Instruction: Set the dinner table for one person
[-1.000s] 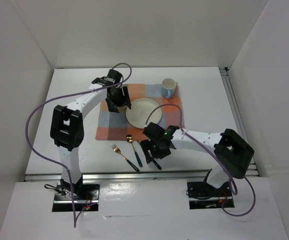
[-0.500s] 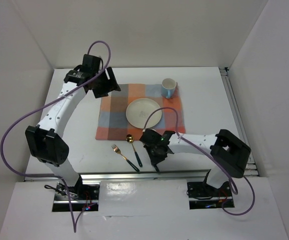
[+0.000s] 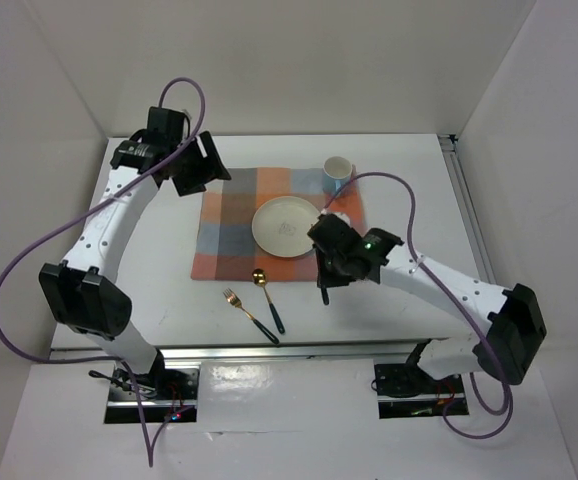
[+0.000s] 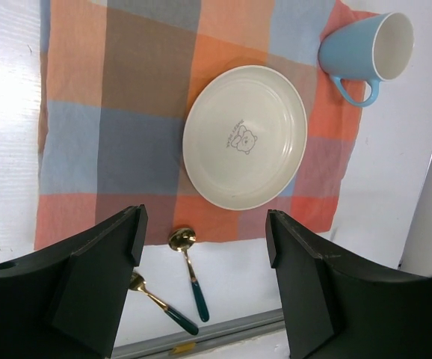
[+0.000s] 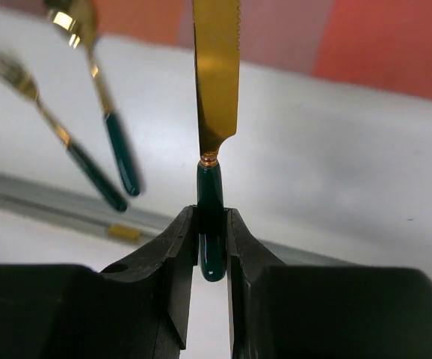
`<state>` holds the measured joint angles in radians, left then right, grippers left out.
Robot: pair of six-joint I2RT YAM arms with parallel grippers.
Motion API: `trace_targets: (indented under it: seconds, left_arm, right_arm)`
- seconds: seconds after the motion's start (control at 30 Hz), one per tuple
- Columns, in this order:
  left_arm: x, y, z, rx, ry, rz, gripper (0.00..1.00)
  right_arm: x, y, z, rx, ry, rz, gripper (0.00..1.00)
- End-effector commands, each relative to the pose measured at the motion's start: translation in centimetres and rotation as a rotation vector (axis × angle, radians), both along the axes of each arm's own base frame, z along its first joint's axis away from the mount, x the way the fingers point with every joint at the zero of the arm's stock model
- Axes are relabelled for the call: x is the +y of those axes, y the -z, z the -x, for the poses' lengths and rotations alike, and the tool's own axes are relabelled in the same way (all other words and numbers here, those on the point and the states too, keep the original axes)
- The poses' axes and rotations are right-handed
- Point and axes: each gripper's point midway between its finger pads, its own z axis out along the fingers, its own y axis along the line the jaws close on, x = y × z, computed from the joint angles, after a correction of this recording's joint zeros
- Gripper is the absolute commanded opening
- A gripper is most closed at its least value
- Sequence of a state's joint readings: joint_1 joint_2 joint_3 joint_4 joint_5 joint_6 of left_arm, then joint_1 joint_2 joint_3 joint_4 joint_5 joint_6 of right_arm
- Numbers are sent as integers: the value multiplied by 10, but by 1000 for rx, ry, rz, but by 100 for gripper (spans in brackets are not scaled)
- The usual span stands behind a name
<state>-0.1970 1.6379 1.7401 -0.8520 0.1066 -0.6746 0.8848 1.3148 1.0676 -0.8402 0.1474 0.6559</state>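
The part of the placemat beside the plate [image 3: 287, 226] on the mug's side is empty, so my right gripper should next move outward and down over it and release the knife.
My right gripper [image 5: 211, 224] is shut on the dark green handle of a gold knife [image 5: 216, 82], which hangs above the white dinner table [image 3: 409, 190]. From above, the right gripper [image 3: 329, 268] is at the checked placemat's [image 3: 231, 235] front right corner, beside the cream plate [image 3: 287, 226]. A gold spoon [image 3: 267, 296] and fork [image 3: 249, 312] lie on the table in front of the placemat. My left gripper [image 3: 204, 165] hangs open and empty, high over the placemat's back left corner. A blue mug [image 3: 338, 170] stands at the back right corner.
A metal rail [image 3: 289, 350] runs along the table's near edge, and another [image 3: 466, 200] along its right side. White walls close in the other sides. In the left wrist view the plate [image 4: 244, 136], mug [image 4: 365, 48] and spoon [image 4: 187, 277] lie far below.
My right gripper closed on the knife near the front edge, lifted it and carried it back toward the plate's right side. My left arm rose high over the placemat's back left corner.
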Motion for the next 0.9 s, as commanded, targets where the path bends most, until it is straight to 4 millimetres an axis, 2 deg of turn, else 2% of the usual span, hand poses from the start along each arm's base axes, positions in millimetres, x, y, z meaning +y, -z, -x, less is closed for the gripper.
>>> trace_targets:
  seconds: [0.0, 0.07, 0.1, 0.17, 0.2, 0.27, 0.3, 0.33, 0.4, 0.43, 0.5, 0.57, 0.63, 0.7, 0.87]
  left_arm:
    - [7, 4, 11, 5, 26, -30, 82]
    - [8, 10, 16, 23, 27, -34, 82]
    - [9, 18, 24, 43, 27, -37, 82]
    - [7, 28, 36, 68, 40, -42, 81]
    - [4, 44, 46, 104, 54, -49, 81]
    - [2, 52, 60, 116, 68, -53, 81]
    - [-1, 59, 68, 135, 80, -57, 79]
    - [1, 77, 79, 181, 74, -61, 79]
    - [-1, 85, 95, 196, 81, -58, 79]
    - [-3, 101, 107, 229, 95, -67, 78]
    - [-6, 103, 119, 231, 82, -48, 78]
    - [-8, 114, 132, 258, 95, -43, 78]
    - [-11, 118, 137, 267, 91, -35, 78]
    - [-13, 121, 140, 276, 100, -39, 78]
    - [-15, 126, 146, 301, 95, -58, 78]
  right_arm:
    - [-26, -12, -54, -73, 150, 32, 0]
    - [-25, -6, -85, -93, 154, 28, 0]
    - [-33, -11, -106, -117, 193, 21, 0]
    - [-34, -1, -131, -131, 178, 34, 0]
    - [-40, -4, -147, -145, 204, 34, 0]
    - [-43, 9, -165, -137, 204, 46, 0]
    - [-43, 14, -169, -134, 185, 44, 0]
    - [-48, 16, -178, -135, 196, 39, 0]
    - [-46, 27, -188, -127, 178, 38, 0]
    - [-44, 35, -192, -117, 177, 44, 0]
    - [-44, 45, -194, -104, 168, 58, 0]
    - [-48, 56, -195, -81, 176, 71, 0]
    - [-47, 67, -196, -64, 175, 82, 1]
    - [-48, 72, -195, -54, 175, 88, 12]
    - [-50, 65, -192, -62, 187, 87, 53]
